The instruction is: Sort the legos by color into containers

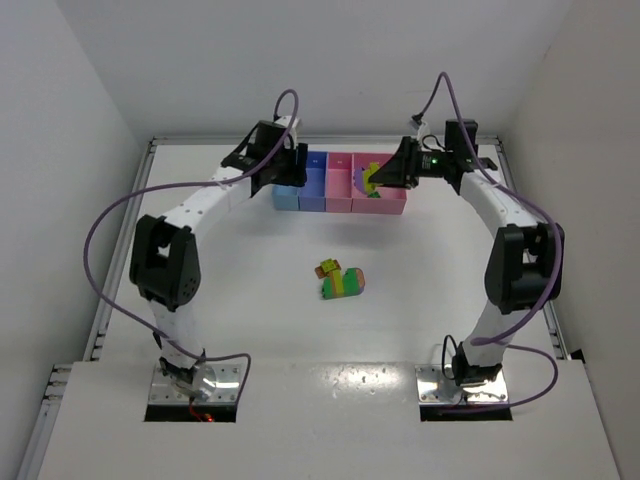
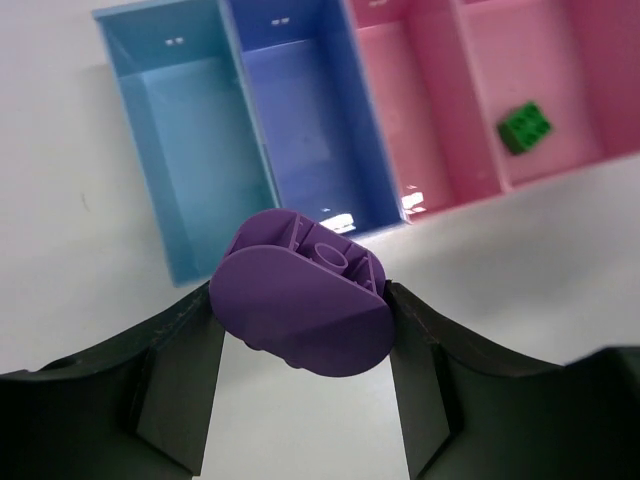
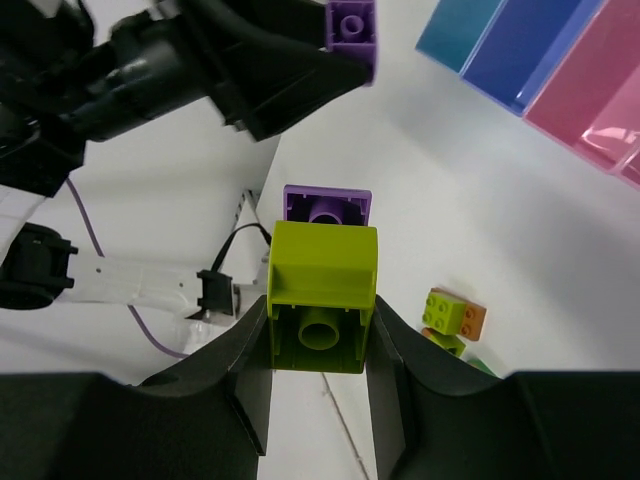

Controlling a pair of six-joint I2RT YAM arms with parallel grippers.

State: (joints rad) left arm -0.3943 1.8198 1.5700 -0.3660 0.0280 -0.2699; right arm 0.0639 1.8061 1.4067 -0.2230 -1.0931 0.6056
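Note:
My left gripper is to go down to the right in the top view next and let go of the lego there, because the purple lego and the blue-purple bin point(image 1: 314, 184) point(image 2: 312, 118) below are closest in color.
The containers stand in a row at the back: light blue point(image 2: 190, 150), blue-purple point(image 2: 300, 120), narrow pink point(image 2: 400, 110) and wider pink point(image 2: 560, 60). A green lego point(image 2: 526, 127) lies in the wider pink bin. My left gripper point(image 2: 300, 310) is shut on a purple lego point(image 2: 300, 300), held above the table just in front of the light blue and blue-purple bins. My right gripper point(image 3: 320, 320) is shut on a yellow-green lego point(image 3: 322, 270) with a purple lego point(image 3: 327, 205) stuck to its far end, held over the wider pink bin point(image 1: 385, 200). A striped clump point(image 1: 340, 281) lies mid-table.
The bin row point(image 1: 340, 185) sits near the back wall, between the two arms. The left gripper point(image 1: 290, 170) hovers at its left end and the right gripper point(image 1: 385, 177) at its right end. Purple cables loop over both arms. White walls close in on three sides.

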